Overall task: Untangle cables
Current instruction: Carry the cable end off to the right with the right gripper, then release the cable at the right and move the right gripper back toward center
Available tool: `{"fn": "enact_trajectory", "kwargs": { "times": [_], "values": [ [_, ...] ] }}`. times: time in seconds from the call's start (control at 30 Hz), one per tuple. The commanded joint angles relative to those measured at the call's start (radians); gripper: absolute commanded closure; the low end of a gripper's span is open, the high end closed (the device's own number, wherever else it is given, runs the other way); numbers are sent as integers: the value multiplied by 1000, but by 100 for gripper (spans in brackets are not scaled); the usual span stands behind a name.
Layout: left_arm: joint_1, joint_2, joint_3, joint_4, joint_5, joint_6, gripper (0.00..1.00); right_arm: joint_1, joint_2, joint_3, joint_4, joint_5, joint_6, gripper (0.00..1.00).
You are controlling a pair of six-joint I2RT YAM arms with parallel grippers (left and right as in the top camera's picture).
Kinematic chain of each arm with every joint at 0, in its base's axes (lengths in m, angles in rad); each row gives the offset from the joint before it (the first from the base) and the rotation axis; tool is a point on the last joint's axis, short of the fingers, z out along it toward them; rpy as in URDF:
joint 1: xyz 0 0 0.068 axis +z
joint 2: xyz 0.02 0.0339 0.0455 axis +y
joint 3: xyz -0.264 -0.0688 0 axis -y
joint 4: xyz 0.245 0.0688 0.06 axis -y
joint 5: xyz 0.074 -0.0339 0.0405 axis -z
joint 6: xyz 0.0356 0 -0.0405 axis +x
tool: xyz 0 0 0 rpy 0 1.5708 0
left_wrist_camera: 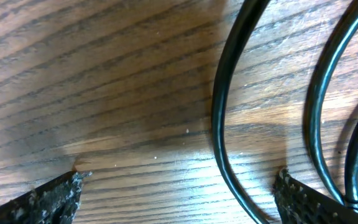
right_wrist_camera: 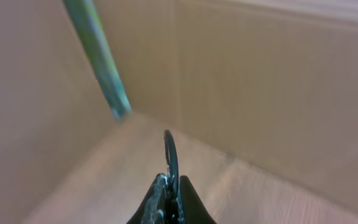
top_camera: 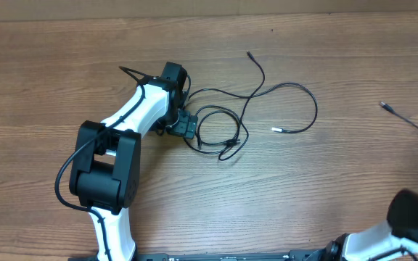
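Observation:
My right gripper moves down next, tilting toward the table, over the bare wood [top_camera: 400,133] beside the lone plug. It lets go of the cable there, well clear of the tangle.
A tangle of thin black cables [top_camera: 223,132] lies mid-table, with one long strand [top_camera: 312,109] looping right and a plug end [top_camera: 250,54] pointing to the far side. My left gripper [top_camera: 186,128] is down at the tangle's left edge. In the left wrist view it [left_wrist_camera: 179,178] is open wide just above the wood. One cable strand [left_wrist_camera: 219,124] runs between its fingers, close to the right finger [left_wrist_camera: 306,202]. My right gripper [right_wrist_camera: 171,178] is shut on a thin black cable [right_wrist_camera: 169,149] that arcs up from the jaws.
The cable [top_camera: 406,121] held by my right gripper lies at the far right and runs off the picture's right edge. The right arm [top_camera: 412,215] sits at the bottom right corner. Behind the right gripper are cardboard walls [right_wrist_camera: 260,87] and a blurred greenish rod [right_wrist_camera: 98,59].

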Motion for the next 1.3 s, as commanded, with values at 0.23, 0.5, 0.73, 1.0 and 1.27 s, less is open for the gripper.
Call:
{"fn": "enact_trajectory", "kwargs": {
  "times": [0.23,0.5,0.73,1.0,1.27],
  "values": [
    [11,97,-68,12,-38,-25,0,-27,203,-47,-183,-141,89,96],
    [11,97,-68,12,-39,-25,0,-27,314,-48,-279,-195,88,96],
    [11,97,-68,12,-39,-28,0,-32,346,-58,-297,-253,89,95],
    [11,97,-68,12,-39,-28,0,-66,353,-161,-258,-254,138,96],
    [11,97,-68,12,-38,-28,0,-77,353,-299,-186,-417,136,80]
  ]
}}
